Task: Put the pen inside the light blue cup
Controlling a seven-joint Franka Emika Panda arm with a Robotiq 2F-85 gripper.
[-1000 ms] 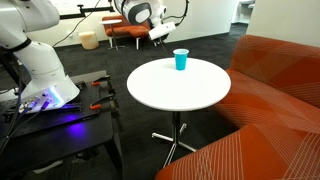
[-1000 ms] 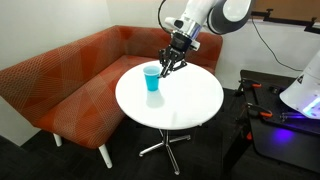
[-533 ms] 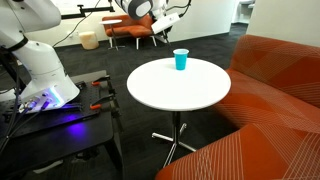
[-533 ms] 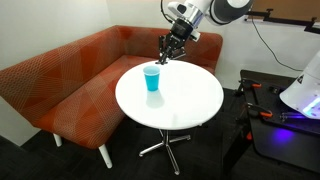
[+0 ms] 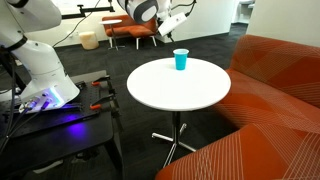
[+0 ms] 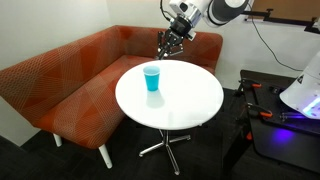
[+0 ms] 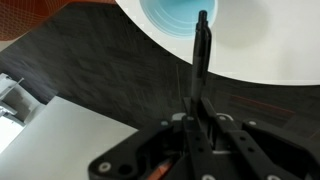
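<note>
The light blue cup's opening (image 7: pixel 174 14) is below my gripper and farther outward. My gripper should next carry the pen (image 7: pixel 200 48) outward over it, lower it inside and then let go.
The light blue cup (image 5: pixel 180 60) stands upright near the far edge of the round white table (image 5: pixel 180 95); it also shows in an exterior view (image 6: pixel 151 77) and at the top of the wrist view (image 7: pixel 172 14). My gripper (image 6: pixel 165 48) hangs in the air above the table's edge, higher than the cup and to one side of it; it also shows in an exterior view (image 5: pixel 163 28). In the wrist view my gripper (image 7: pixel 195 112) is shut on the pen (image 7: pixel 200 48), a thin black stick whose tip points at the cup's rim.
An orange sofa (image 6: pixel 70 80) curves around the table, close to its edge. A black cart (image 5: pixel 55 125) with the robot base and a purple light stands beside the table. Orange chairs (image 5: pixel 125 33) stand at the back. The table rests on a metal pedestal (image 5: pixel 176 140).
My gripper has risen with the pen and shifted a little sideways, away from the robot base. The cup has not moved.
</note>
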